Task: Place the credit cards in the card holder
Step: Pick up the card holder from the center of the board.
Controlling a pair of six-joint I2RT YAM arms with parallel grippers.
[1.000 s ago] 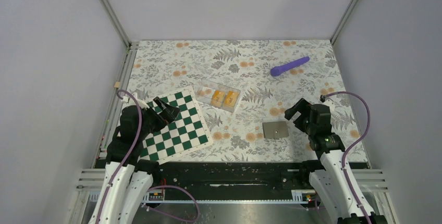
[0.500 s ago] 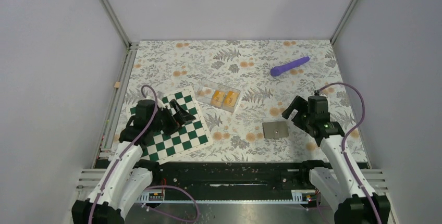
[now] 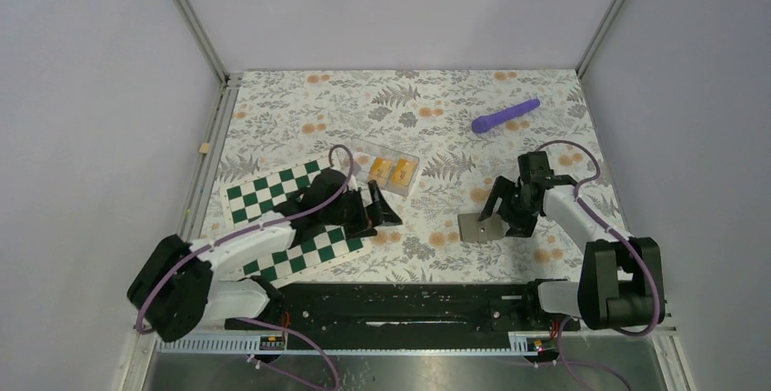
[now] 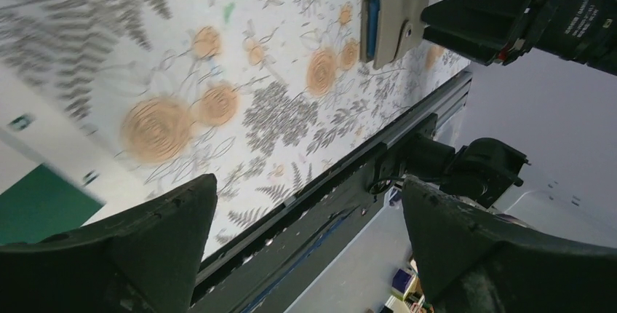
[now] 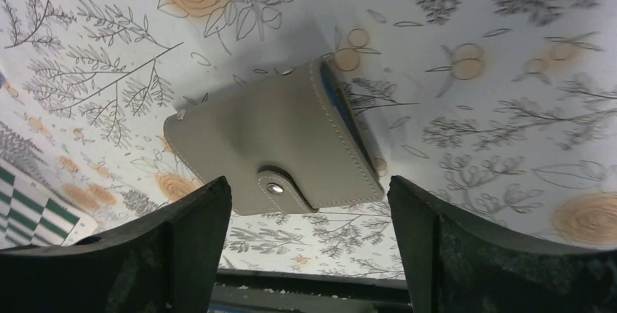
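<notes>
I need to move my left gripper to the right in the top view onto the card holder's snap-tab edge (image 3: 482,238) (image 4: 401,41), as the card holder lies on that side of it.
Two orange-yellow credit cards (image 3: 390,170) lie in a clear plastic tray (image 3: 360,155) at mid-table. The grey card holder (image 3: 479,225) lies closed, snap tab fastened, near the front right; it also shows in the right wrist view (image 5: 284,142) and the left wrist view (image 4: 393,11). My right gripper (image 3: 503,207) is open and empty, right beside the holder's right side, fingers (image 5: 167,255) straddling its near edge. My left gripper (image 3: 382,207) is open and empty, just below the tray, pointing toward the holder.
A green-and-white chessboard (image 3: 264,195) lies at the front left under my left arm. A purple rod (image 3: 505,115) lies at the back right. The floral cloth (image 3: 427,118) covers the table. The black front rail (image 3: 400,305) runs along the near edge.
My left arm has swung right from over the chessboard to just below the tray. My right gripper has moved left and down to the card holder's side. Cards and holder have not moved.
</notes>
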